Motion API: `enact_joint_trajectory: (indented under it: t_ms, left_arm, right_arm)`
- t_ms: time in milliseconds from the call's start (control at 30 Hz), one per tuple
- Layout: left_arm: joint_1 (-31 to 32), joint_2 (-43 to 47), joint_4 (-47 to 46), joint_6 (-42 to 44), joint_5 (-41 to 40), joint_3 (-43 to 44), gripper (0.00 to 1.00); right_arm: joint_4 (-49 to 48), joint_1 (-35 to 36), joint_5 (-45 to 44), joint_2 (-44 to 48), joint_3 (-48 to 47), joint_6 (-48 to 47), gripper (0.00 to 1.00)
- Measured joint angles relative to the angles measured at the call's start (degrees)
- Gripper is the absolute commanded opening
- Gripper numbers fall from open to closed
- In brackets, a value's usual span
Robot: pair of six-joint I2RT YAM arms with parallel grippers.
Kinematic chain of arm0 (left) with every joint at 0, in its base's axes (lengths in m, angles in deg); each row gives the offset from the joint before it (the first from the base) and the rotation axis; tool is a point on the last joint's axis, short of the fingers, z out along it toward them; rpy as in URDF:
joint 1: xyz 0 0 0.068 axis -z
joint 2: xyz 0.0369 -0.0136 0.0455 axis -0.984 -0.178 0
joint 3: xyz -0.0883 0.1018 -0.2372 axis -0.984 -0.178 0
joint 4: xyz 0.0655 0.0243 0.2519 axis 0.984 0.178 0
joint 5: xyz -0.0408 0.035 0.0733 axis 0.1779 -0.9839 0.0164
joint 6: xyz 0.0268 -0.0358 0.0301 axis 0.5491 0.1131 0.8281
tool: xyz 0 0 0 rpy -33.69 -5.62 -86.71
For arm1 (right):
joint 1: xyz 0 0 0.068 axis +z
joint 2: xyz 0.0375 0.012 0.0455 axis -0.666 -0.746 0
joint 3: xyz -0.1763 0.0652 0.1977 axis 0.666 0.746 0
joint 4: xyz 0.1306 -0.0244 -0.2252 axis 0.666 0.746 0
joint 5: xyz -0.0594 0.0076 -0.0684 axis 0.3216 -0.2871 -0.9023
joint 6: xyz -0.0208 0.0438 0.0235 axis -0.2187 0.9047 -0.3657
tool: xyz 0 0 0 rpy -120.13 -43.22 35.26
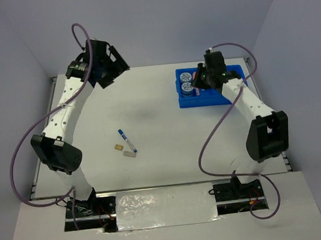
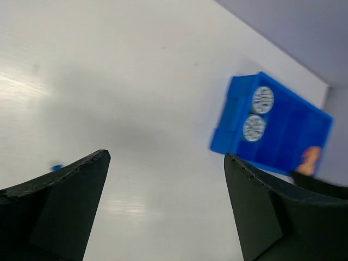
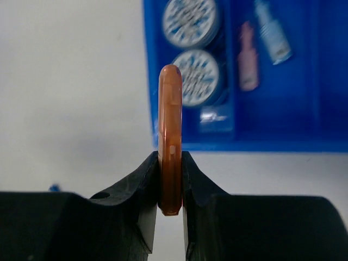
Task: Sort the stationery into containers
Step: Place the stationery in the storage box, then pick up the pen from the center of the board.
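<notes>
The right gripper will shift to the right in its wrist view, lower and release the orange bar (image 3: 169,119), since the tray's free bottom beside the light-blue bar is below the gripper on that side.
My right gripper (image 3: 170,155) is shut on an orange bar (image 3: 169,119), held level above the blue tray (image 3: 326,81). The tray (image 1: 204,100) holds two blue-white rolls (image 3: 190,22) (image 3: 197,76), a pink bar (image 3: 248,57) and a light-blue bar (image 3: 272,32). On the table lie a blue-white marker (image 1: 127,141), a tiny tan block (image 1: 118,148) and a beige bar (image 1: 130,153). My left gripper (image 1: 117,73) hangs high at the far left, open and holding nothing (image 2: 166,157).
The tray (image 2: 293,136) stands at the far right of the white table (image 1: 160,114). The right arm (image 1: 249,104) reaches over the tray's right part. Grey walls close in the back and sides. The loose items lie left of centre.
</notes>
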Motion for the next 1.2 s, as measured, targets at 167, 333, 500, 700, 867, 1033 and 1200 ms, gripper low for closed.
enact_joint_trajectory:
  t_ms: [167,333,500,700,867,1033,1200]
  left_arm:
    - [-2.0,4.1,4.5,6.4,-2.5,-4.8,0.99]
    - [-0.9,6.5,7.9,12.0,-2.7,-8.9,0.99]
    - [-2.7,11.5,9.1,16.2,-3.1,-17.1,0.99]
    - [-7.8,16.6,10.0,19.1,-3.1,-24.2,0.99]
    - [-13.5,18.4,10.6,18.7,-5.1,-27.5,0.99]
    - [-19.6,22.1,12.1,15.3,-9.1,-31.4,0.99]
    - [-23.2,28.8,13.1,12.5,-12.7,-34.3,0.99]
  right_arm:
    - [7.3,-5.9,-2.5,-13.9,-16.3,-5.3,0.16]
    - [13.6,-7.7,-3.5,-25.2,-27.5,-8.5,0.34]
    - [18.0,-8.2,-2.6,-29.1,-31.6,-9.9,0.79]
    - [19.4,-7.5,-2.3,-29.0,-34.3,-11.1,0.77]
    - [17.6,3.5,-4.2,-21.6,-26.8,-13.6,0.53]
    - [13.1,28.9,-3.3,-19.5,-24.5,-12.8,0.47]
    - [13.7,40.9,-1.0,-26.0,-28.2,-12.0,0.48]
